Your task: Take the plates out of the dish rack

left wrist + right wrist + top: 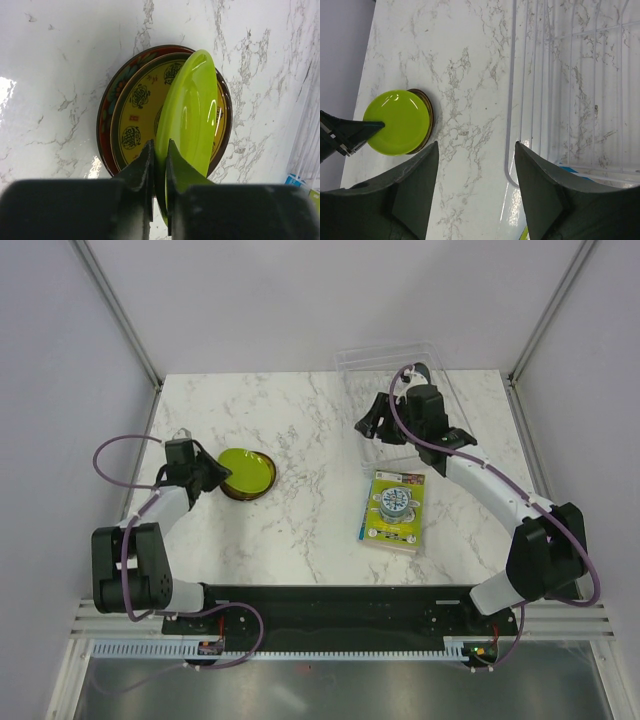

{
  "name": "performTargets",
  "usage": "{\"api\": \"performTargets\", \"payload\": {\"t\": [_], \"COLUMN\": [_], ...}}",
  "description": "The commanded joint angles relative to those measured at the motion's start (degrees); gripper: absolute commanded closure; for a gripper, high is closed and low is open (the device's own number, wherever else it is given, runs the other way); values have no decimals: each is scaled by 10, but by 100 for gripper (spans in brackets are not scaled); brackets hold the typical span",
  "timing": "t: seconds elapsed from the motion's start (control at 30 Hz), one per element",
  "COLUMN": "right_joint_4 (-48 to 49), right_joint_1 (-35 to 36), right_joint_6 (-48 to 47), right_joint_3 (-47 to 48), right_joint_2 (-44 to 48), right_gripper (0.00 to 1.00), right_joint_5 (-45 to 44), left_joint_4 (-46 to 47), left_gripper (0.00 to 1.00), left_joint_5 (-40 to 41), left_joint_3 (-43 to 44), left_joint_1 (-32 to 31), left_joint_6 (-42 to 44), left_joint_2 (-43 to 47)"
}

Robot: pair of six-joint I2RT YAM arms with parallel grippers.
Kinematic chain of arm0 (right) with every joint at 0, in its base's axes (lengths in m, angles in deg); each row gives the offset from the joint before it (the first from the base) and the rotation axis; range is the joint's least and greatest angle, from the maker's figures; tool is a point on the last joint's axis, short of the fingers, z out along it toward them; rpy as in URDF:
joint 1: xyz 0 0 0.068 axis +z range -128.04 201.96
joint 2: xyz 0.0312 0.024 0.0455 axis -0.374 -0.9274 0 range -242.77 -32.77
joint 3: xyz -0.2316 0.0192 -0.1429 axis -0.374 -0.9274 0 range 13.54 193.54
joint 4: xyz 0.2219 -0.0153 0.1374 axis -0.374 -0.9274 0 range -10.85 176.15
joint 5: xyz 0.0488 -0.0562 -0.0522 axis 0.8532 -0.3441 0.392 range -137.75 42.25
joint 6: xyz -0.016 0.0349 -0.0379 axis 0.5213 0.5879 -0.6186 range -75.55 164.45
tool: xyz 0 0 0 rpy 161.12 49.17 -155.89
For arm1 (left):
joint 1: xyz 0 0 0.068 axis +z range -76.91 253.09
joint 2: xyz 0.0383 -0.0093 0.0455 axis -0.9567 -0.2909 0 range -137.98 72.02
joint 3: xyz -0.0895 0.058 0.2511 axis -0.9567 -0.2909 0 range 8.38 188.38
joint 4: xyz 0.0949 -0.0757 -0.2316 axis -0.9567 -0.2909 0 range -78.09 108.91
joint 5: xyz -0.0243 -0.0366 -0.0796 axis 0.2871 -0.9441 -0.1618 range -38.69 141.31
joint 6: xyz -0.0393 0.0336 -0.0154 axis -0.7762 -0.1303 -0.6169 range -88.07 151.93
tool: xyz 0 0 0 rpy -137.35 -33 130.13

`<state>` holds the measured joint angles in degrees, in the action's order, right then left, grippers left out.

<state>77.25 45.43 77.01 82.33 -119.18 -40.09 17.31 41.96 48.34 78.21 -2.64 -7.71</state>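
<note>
My right gripper will next move past the rack's empty slots and close at the rack's far end. That end is outward and to the gripper's right in the top view.
My left gripper [213,476] [160,150] is shut on the near rim of the plain lime green plate [247,471] [192,110]. The plate is tilted over a stack on the table's left side: the golden-yellow patterned plate [137,112] lying on the red patterned plate [106,107]. The lime plate also shows in the right wrist view [397,121]. My right gripper [372,425] [476,150] is open and empty, held above the marble beside the left edge of the clear dish rack [385,360] [570,75]. The rack's visible part holds no plate. The dark teal plate is out of view.
A flat green-yellow package [394,510] lies on the table to the right of centre, in front of the rack. White walls stand close on the left, back and right. The right arm bends round to the right of the package.
</note>
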Motion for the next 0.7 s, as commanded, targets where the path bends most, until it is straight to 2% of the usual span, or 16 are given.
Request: {"api": "performTargets", "payload": {"t": [0.0, 0.13, 0.17, 0.27, 0.43, 0.67], "right_joint_4": [-5, -14, -22, -48, -103, -139], "right_joint_1": [-9, -15, -17, -23, -27, -32], "right_joint_6": [-21, -31, -35, -59, -141, -226], "right_joint_3": [-2, 5, 10, 32, 113, 220], "right_joint_2": [8, 2, -2, -11, -32, -109], "right_gripper": [31, 31, 31, 31, 30, 28], "right_joint_5": [1, -7, -11, -45, -175, -357], "left_joint_4": [7, 3, 0, -15, -51, -117], "left_gripper": [71, 25, 21, 13, 6, 5], "left_joint_5": [-19, -16, -16, -15, 9, 49], "left_joint_3": [-2, -9, -9, -3, 18, 78], "left_joint_1": [1, 1, 1, 1, 1, 1], "left_joint_6": [1, 4, 5, 6, 16, 34], "left_joint_2": [-18, -7, -4, 2, 16, 18]}}
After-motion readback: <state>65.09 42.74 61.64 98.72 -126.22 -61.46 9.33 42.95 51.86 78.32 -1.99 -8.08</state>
